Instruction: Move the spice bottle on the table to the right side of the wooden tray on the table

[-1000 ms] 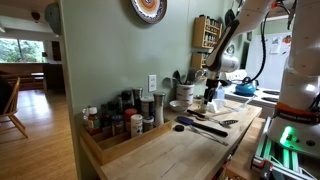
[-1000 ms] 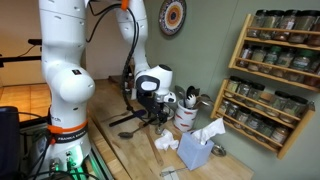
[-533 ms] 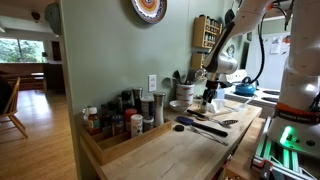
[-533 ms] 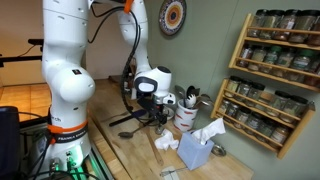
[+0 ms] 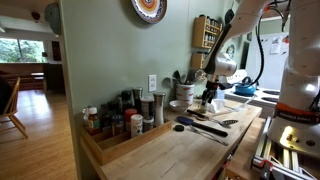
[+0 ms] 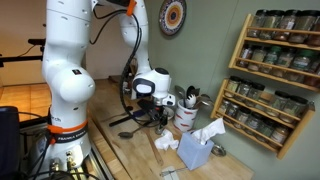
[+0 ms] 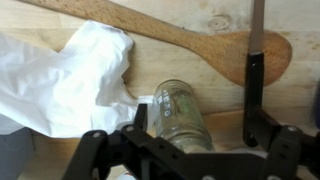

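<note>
My gripper stays low and shifts slightly toward the white tissue next, because the spice bottle (image 7: pixel 179 117) sits off-center beside one finger.
A clear glass spice bottle (image 7: pixel 178 115) stands upright on the wooden table (image 7: pixel 200 20) in the wrist view. My gripper (image 7: pixel 197 100) is open and straddles it. The left finger (image 7: pixel 140 115) is right beside the bottle and the right finger (image 7: pixel 255 90) stands well apart from it. In both exterior views the gripper (image 5: pixel 209 98) (image 6: pixel 150 108) is low over the table near the wall, and the bottle is just visible there. The long wooden tray (image 5: pixel 108 152) sits at the table's near end and holds several spice jars.
A crumpled white tissue (image 7: pixel 65 85) lies left of the bottle and a wooden spoon (image 7: pixel 190 40) beyond it. Dark utensils (image 5: pixel 205 125) lie mid-table. A utensil crock (image 5: pixel 183 92), a tissue box (image 6: pixel 195 150) and a wall spice rack (image 6: pixel 275 70) are nearby.
Almost nothing differs. The arm has shifted very slightly over the same spot on the table.
</note>
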Controlling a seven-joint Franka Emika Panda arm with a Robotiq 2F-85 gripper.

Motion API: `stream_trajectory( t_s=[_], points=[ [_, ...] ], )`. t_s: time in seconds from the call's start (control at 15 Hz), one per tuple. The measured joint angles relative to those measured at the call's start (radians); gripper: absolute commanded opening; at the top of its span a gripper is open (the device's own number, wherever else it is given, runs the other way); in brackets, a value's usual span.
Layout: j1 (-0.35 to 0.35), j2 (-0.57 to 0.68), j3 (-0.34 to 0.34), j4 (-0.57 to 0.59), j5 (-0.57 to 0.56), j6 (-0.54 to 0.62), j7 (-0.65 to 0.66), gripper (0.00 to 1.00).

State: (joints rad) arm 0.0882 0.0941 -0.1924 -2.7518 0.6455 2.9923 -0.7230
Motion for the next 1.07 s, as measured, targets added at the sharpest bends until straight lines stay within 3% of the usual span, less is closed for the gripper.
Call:
stream_trajectory(
  t_s=[0.47,0.67,0.73,1.07],
  points=[
    [0.000,0.019,0.025,0.012,0.062,0.034,-0.004,0.97],
    [-0.001,0.031,0.030,0.019,0.081,0.044,-0.004,0.85],
    [-0.001,0.036,0.032,0.023,0.088,0.045,-0.004,0.74],
    [-0.009,0.052,0.043,0.045,0.137,0.050,-0.005,0.77]
  ],
)
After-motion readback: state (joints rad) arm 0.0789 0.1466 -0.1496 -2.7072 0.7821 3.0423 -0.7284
